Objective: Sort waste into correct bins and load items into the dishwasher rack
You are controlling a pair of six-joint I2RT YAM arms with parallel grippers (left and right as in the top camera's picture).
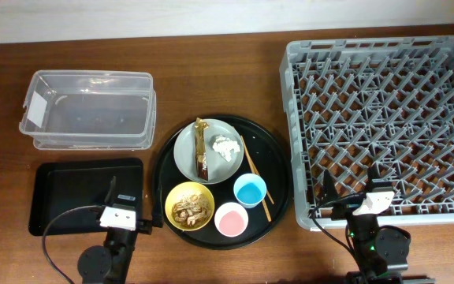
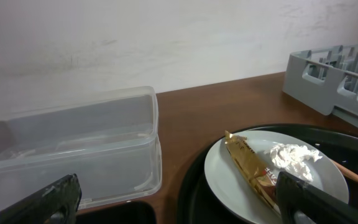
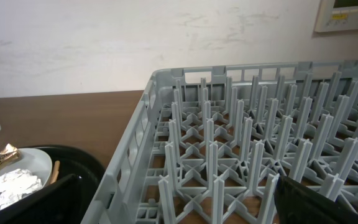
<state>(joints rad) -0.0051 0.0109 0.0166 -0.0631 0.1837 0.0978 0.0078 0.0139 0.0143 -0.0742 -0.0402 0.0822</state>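
The pink cup stands with its opening up to my left gripper's right in the overhead view, so next I swing across and tip down onto the pink cup's bowl-side rim (image 1: pixel 216 216).
The grey plate (image 1: pixel 187 158) on the round black tray carries the brown-gold wrapper (image 1: pixel 202 146) and the white tissue (image 1: pixel 225 147). The yellow bowl (image 1: pixel 190 205) holds brownish scraps. The blue cup (image 1: pixel 251 190), pink cup (image 1: pixel 231 219) and chopsticks (image 1: pixel 255 180) lie beside them. The clear tub (image 1: pixel 89 106) and flat black tray (image 1: pixel 69 193) are at the left, the grey rack (image 1: pixel 385 118) at the right. My left gripper (image 1: pixel 128 207) is open and empty at the flat tray's right edge. My right gripper (image 1: pixel 349 193) is open and empty over the rack's front left corner.
The large round black tray (image 1: pixel 278 170) sits between the bins and the rack. The left wrist view shows the tub (image 2: pixel 92 143), plate (image 2: pixel 229 168), wrapper (image 2: pixel 250 171) and tissue (image 2: pixel 294 155). The right wrist view shows rack pegs (image 3: pixel 253 143) and the plate (image 3: pixel 33 163).
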